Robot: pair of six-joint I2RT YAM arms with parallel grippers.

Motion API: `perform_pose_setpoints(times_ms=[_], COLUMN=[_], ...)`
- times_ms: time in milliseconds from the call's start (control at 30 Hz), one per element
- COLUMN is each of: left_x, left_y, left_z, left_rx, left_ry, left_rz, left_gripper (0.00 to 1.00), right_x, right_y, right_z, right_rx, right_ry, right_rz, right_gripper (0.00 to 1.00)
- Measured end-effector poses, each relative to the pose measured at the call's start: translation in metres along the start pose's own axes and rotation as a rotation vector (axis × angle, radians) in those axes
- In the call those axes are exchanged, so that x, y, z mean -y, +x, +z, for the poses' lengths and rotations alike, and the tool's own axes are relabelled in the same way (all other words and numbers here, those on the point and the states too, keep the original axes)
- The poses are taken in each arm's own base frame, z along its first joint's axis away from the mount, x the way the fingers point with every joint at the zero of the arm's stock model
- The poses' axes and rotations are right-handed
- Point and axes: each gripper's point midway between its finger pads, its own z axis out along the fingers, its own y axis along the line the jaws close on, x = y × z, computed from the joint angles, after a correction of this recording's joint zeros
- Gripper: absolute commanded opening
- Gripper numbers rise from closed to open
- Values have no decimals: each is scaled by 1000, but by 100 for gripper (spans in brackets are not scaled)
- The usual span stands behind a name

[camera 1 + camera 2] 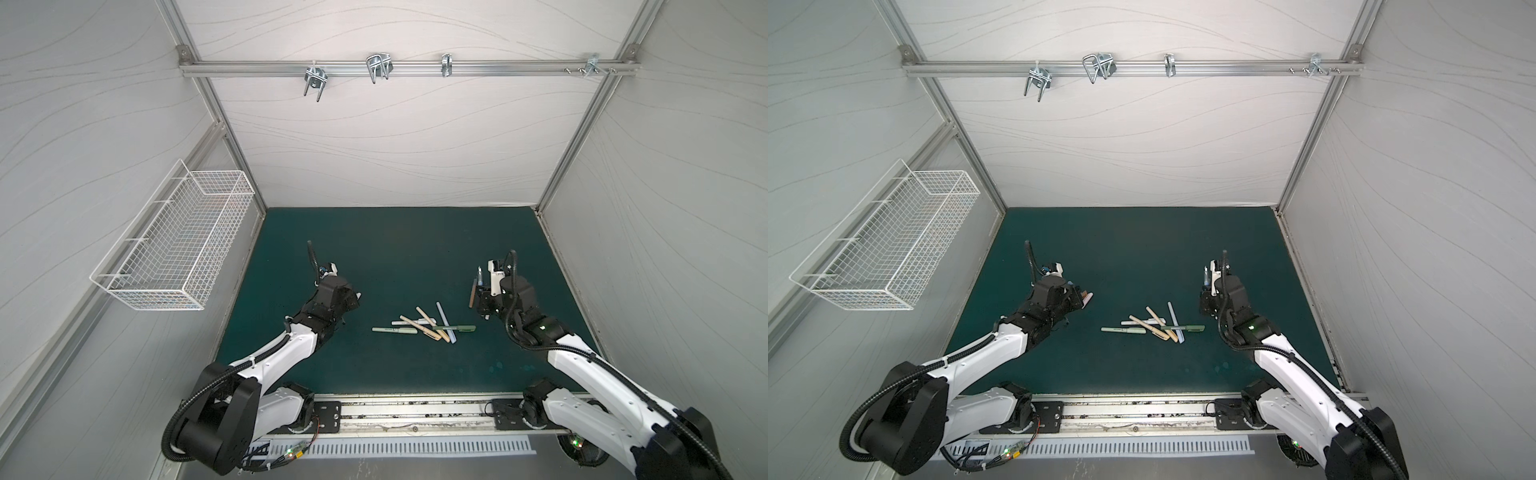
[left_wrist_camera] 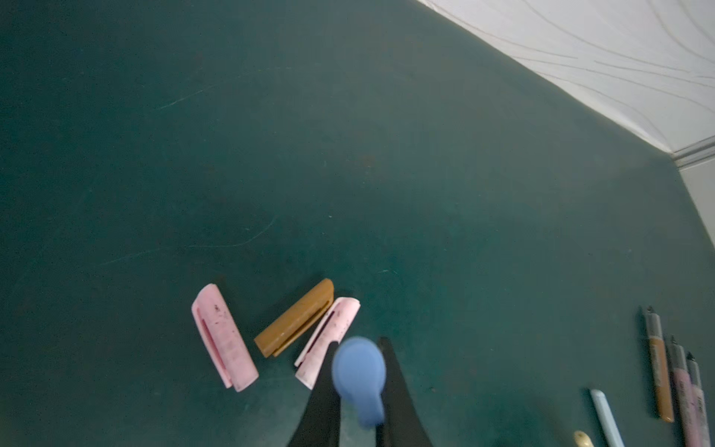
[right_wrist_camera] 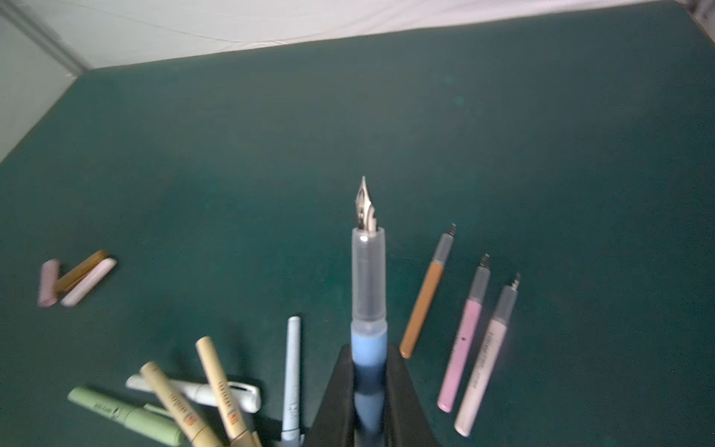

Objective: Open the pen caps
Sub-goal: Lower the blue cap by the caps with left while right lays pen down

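I need to lower the blue pen cap (image 2: 360, 375) with my left gripper next onto the bare mat (image 2: 275, 296) beside the brown cap and let it go, because the other removed caps are together there.
My left gripper (image 2: 359, 344) is shut on a blue pen cap (image 2: 360, 375), held just above the green mat. Beside it on the mat lie two pink pen caps (image 2: 224, 336) (image 2: 329, 336) and a brown one (image 2: 294, 319). My right gripper (image 3: 369, 350) is shut on the blue pen (image 3: 368, 271), whose bare metal nib points away from me. To its side lie three uncapped pens: brown (image 3: 425, 305), pink (image 3: 464, 340) and pale pink (image 3: 487, 360). Several capped pens (image 1: 424, 324) are piled mid-mat between the arms.
A white wire basket (image 1: 178, 245) hangs on the left wall. A metal rail with hooks (image 1: 407, 68) runs across the back wall. The green mat (image 1: 395, 249) ends at the walls on three sides and at a metal track (image 1: 415, 411) in front.
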Motion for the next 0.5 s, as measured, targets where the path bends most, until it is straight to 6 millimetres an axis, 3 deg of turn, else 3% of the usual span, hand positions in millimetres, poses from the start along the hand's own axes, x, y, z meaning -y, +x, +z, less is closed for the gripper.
perform_pose_setpoints(times_ms=[133,233,500], left_x=[-13,-23,-34], left_y=[-3,-3,6], left_z=[10,19,40], left_rx=[-14,-37,-132], left_ry=[-54,-98,-168], left_rz=[-17,-27,-25], left_gripper=[0,0,0], right_x=[40,58,66], right_y=[9,10,35], right_z=[5,5,20], right_rx=[-46,-56,-162], right_ry=[126,159,164], right_rz=[136,221,297], right_gripper=[0,0,0])
